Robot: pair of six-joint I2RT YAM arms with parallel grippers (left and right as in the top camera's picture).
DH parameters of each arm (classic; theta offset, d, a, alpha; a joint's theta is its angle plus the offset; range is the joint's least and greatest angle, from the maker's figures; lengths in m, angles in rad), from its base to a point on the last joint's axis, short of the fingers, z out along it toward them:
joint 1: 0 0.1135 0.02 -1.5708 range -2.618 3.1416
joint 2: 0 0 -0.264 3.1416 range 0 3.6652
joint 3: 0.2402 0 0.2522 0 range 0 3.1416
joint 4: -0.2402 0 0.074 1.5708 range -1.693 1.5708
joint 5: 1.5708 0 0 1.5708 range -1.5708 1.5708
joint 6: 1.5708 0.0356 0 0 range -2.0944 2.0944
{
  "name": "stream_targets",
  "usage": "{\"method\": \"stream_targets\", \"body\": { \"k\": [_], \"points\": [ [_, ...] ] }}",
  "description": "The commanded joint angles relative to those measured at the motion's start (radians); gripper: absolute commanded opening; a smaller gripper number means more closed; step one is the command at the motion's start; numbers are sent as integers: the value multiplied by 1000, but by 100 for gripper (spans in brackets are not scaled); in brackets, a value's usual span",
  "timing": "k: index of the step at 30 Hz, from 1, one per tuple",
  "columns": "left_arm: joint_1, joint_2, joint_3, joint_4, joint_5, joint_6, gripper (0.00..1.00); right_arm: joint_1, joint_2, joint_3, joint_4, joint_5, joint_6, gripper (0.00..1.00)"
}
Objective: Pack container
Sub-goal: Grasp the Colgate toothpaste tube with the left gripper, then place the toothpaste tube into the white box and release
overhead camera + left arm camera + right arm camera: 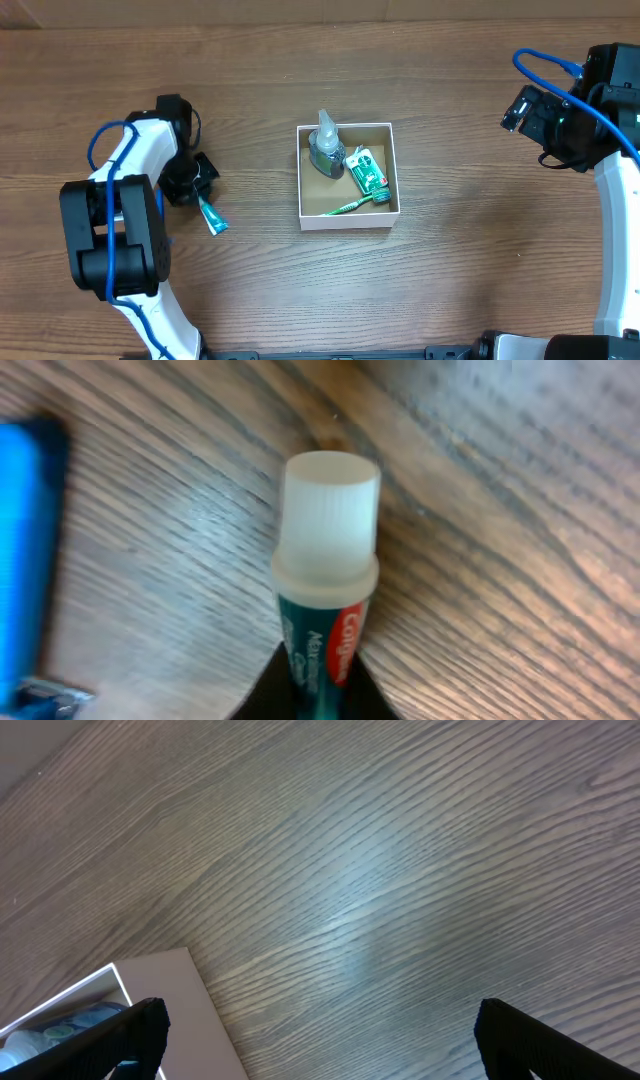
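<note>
My left gripper is to lift the teal toothpaste tube [212, 217] over the box next and let go of it by the green toothbrush, because the bare bottom of the box shows there.
The container [347, 219] is a small square white box with a brown inside at the table's middle. It holds a clear bottle [327, 148], a green packet [367, 172] and a green toothbrush [347, 207]. My left gripper [200, 193] is left of the box, shut on a teal toothpaste tube [212, 217]. In the left wrist view the tube [320, 640] points away with its white cap [328, 520] above the wood. My right gripper [320, 1035] is open and empty at the far right, above bare table. The box's wall [180, 985] shows at its left finger.
The wooden table [470, 260] spreads all round the box. A blue object [25, 560] shows at the left edge of the left wrist view. The right arm's forearm and wrist are at the right edge.
</note>
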Motion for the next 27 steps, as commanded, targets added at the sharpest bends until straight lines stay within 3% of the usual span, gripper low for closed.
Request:
{"method": "stream_targets", "body": {
  "k": [1, 6, 9, 13, 16, 20, 27],
  "points": [
    [0, 29, 115, -62, -58, 33, 4, -4, -6, -1, 4, -6, -3, 100],
    [-40, 2, 294, -180, -75, 64, 4, -4, -6, -1, 4, -6, -3, 100],
    [-134, -83, 370, -200, -115, 101, 4, -4, -6, -1, 4, -6, -2, 100],
    [-334, -229, 395, -141, -161, 246, 4, -4, -6, -1, 5, -6, -3, 100],
    [-533, -304, 395, -69, -183, 433, 4, -4, -6, -1, 5, -6, -3, 100],
    [-756, -305, 394, -46, -271, 565, 4, -4, -6, -1, 5, -6, -3, 100],
    [-837, -208, 382, -32, -217, 621, 4, -4, -6, -1, 5, -6, -3, 100]
  ]
}}
